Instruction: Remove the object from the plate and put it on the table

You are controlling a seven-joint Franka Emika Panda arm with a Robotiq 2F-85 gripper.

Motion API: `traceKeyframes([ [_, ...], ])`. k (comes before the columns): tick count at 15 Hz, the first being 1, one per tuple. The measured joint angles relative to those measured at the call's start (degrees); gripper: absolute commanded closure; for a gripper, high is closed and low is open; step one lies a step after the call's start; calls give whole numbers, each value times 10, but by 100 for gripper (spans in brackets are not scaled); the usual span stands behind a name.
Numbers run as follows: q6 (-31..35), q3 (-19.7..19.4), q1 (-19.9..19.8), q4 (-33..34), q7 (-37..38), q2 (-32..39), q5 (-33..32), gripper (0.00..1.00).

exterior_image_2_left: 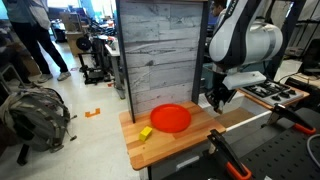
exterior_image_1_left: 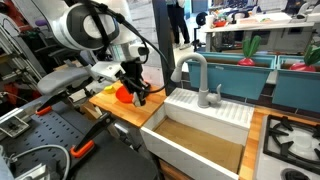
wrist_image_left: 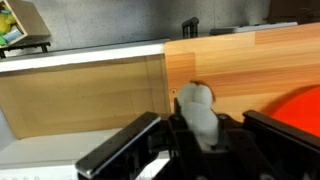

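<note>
My gripper will next lower the hanging pale lump onto the bare wood between the red-orange plate (exterior_image_2_left: pixel 170 118) and the sink's basin.
In the wrist view the object (wrist_image_left: pixel 198 108), a small pale whitish lump, sits between my gripper's (wrist_image_left: pixel 200 135) black fingers, which are shut on it. It hangs just above the wooden table (wrist_image_left: pixel 240 60), off the red-orange plate (wrist_image_left: pixel 300 105), whose edge shows at the right. In both exterior views the gripper (exterior_image_1_left: pixel 138 93) (exterior_image_2_left: pixel 215 100) is low over the table (exterior_image_2_left: pixel 190 142), beside the plate (exterior_image_2_left: pixel 170 118) (exterior_image_1_left: pixel 124 95) on its sink side. The object itself is too small to make out there.
A small brighter yellow item (exterior_image_2_left: pixel 146 132) lies on the table near the plate. A white sink unit (exterior_image_1_left: pixel 205 125) with a grey faucet (exterior_image_1_left: pixel 200 75) adjoins the table; its brown basin (wrist_image_left: pixel 80 100) is close to the gripper. A grey plank wall (exterior_image_2_left: pixel 165 50) stands behind.
</note>
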Motion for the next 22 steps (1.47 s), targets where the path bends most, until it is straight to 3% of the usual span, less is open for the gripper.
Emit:
traceKeyframes([
  [7,3,-2,21,27,9,55,-1,96],
  [9,11,-2,28,39,14,66,-1,56],
  [16,12,-6,33,73,22,89,-1,7],
  [17,12,-7,33,75,22,89,-1,1],
  [22,24,-6,31,82,23,86,-1,0],
])
